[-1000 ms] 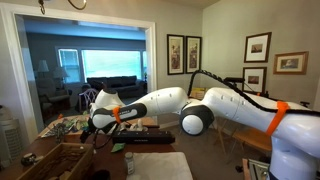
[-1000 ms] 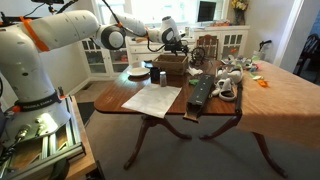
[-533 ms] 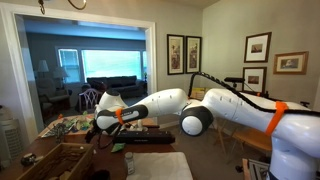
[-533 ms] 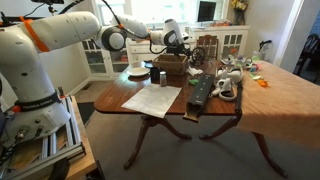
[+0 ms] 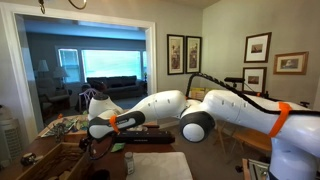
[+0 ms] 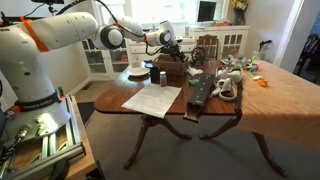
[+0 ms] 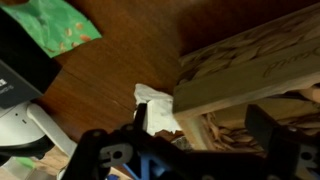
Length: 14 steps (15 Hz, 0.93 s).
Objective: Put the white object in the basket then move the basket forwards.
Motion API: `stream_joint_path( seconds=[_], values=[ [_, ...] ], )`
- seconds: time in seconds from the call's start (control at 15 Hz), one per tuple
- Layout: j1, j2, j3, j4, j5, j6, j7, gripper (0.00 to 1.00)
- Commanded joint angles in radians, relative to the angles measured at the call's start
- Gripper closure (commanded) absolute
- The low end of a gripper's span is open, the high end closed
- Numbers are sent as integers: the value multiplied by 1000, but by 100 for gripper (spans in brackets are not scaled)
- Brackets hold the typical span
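Note:
My gripper will turn and lower over the basket's pale flat piece (image 7: 246, 86), away from the basket's corner, since that piece slants across instead of running between my fingers.
The brown woven basket (image 6: 170, 68) stands at the far side of the wooden table, and in an exterior view it sits at the lower left (image 5: 58, 160). My gripper (image 6: 170, 45) hovers just over it, open. In the wrist view the gripper (image 7: 203, 125) straddles the basket's near wall (image 7: 250, 60): one finger (image 7: 265, 125) hangs over the woven inside, the other finger (image 7: 140, 118) is outside, beside the crumpled white object (image 7: 155, 103). That white object lies on the table against the basket's outer wall. Nothing is held.
A black keyboard-like slab (image 6: 200, 92), a white sheet (image 6: 152, 100), a dark cup (image 6: 157, 75) and a plate (image 6: 137, 72) lie near the basket. A green packet (image 7: 60, 25) lies on the wood beyond the white object. Clutter covers the far table end (image 6: 235, 75).
The arm has dropped lower and drawn in over the basket's edge. The jaws have stayed wide apart.

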Motion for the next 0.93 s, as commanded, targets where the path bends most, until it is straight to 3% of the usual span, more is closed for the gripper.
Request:
stream_joint_path(
  seconds=[0.0,0.47,0.53,0.87],
  values=[
    [40,-27,5,2,14,-145,83,0],
    [46,-38,31,8,45,-244,163,0],
    [49,-37,22,1,29,-201,139,0],
    [49,-37,21,1,29,-203,141,0]
  ],
)
